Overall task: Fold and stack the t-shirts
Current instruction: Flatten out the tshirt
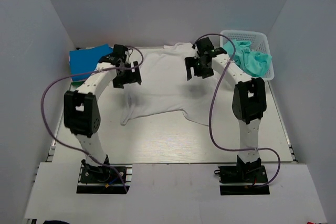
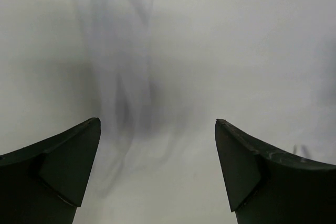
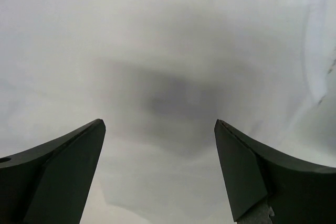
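The white t-shirt's near corner [image 1: 125, 120] sticks out below and back from my left gripper, so my left gripper should next move its open fingers back and down onto that corner.
A white t-shirt [image 1: 163, 85] lies spread and rumpled on the table's middle. My left gripper [image 1: 127, 77] hovers over its left side, open and empty; the left wrist view shows only white cloth [image 2: 168, 51] between the wide-apart fingers. My right gripper [image 1: 198, 68] hovers over its right side, open and empty, with white cloth [image 3: 168, 51] below it. A folded bright blue t-shirt [image 1: 86, 60] lies at the back left. A teal t-shirt [image 1: 252, 59] is bunched in the basket.
A white plastic lattice basket [image 1: 227, 36] stands at the back right. Grey walls close in the table on three sides. Purple cables loop off both arms. A white board covers the near edge by the arm bases.
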You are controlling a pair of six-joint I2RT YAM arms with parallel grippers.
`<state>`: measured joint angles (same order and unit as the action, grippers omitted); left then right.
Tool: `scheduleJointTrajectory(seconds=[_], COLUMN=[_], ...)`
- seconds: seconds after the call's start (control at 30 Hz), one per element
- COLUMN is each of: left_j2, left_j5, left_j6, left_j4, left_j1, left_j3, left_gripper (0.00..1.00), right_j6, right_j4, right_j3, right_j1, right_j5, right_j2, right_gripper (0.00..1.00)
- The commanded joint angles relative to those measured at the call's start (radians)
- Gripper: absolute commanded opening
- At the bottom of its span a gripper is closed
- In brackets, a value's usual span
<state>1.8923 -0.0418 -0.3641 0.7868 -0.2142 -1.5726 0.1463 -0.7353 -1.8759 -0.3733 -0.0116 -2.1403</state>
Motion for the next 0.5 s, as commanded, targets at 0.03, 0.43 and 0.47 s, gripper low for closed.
scheduleJointTrajectory(seconds=[0.03, 0.43, 0.47], left_j2=[-0.252, -0.404, -0.404], left_j5=[0.187, 0.134, 0.134], left_j6=[-0.061, -0.170, -0.170], left_j4=[0.285, 0.227, 0.206], left_j1=[-0.034, -0.080, -0.089], left_j3=[0.164, 0.553, 0.562], left_gripper=[1.00, 0.77, 0.72], right_j6=[0.005, 0.059, 0.061], right_j4=[-0.050, -0.055, -0.061], right_j3=[0.090, 0.383, 0.385], right_j1=[-0.070, -0.064, -0.064], right_j5=[-0.013, -0.025, -0.027], right_j2=[0.173, 0.361, 0.362], right_gripper=[0.90, 0.90, 0.90])
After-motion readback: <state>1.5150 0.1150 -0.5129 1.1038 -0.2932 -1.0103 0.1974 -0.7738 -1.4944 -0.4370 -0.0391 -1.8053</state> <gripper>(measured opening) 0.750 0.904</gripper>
